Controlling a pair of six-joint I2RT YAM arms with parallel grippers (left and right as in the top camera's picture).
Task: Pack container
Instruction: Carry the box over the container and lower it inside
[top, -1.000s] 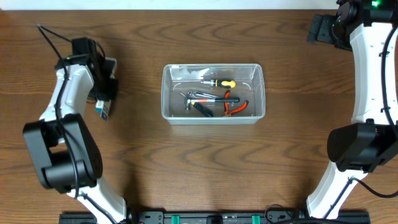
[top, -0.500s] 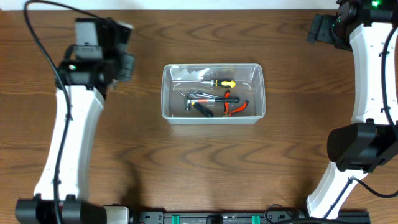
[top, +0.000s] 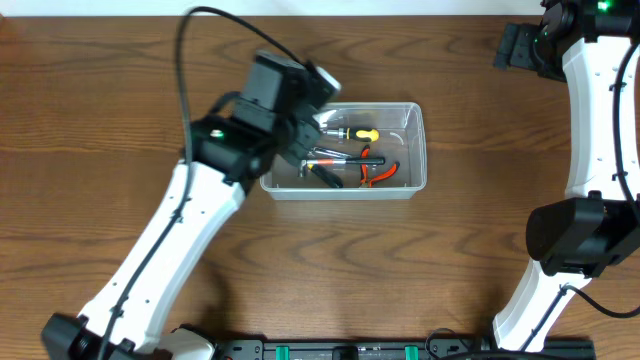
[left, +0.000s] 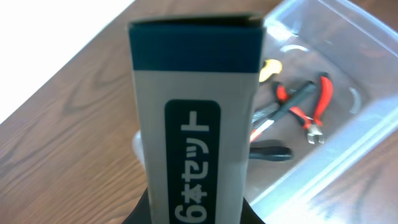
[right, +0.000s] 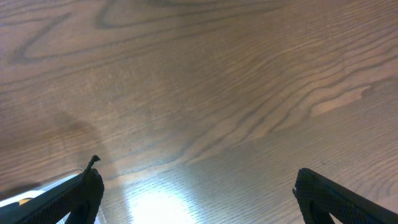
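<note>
The left gripper will next lower the box toward the right in the overhead view, onto the tools along the container's near side, over the head of the red pliers.
The clear plastic container (top: 421, 150) stands at the table's middle. It holds a yellow-handled screwdriver (top: 362, 133), red pliers (top: 381, 172) and dark-handled tools (top: 325, 172). My left gripper (top: 303, 108) hangs over the container's left end, shut on a blue-and-white cardboard box (left: 196, 118). The box stands upright and fills the middle of the left wrist view, above the fingers (left: 196, 214). Behind it there I see the container (left: 357, 146), the pliers (left: 311, 109) and the screwdriver (left: 268, 68). My right gripper (top: 515, 45) is at the far right back, open and empty (right: 199, 199) above bare wood.
The wooden table (top: 200, 260) lies all around the container. My left arm (top: 170, 240) stretches diagonally from the front left to the container. My right arm (top: 595, 130) stands along the right edge.
My left arm has swung from the table's left side, rightwards to above the container's left end, carrying the blue-and-white box. The right arm has not moved.
</note>
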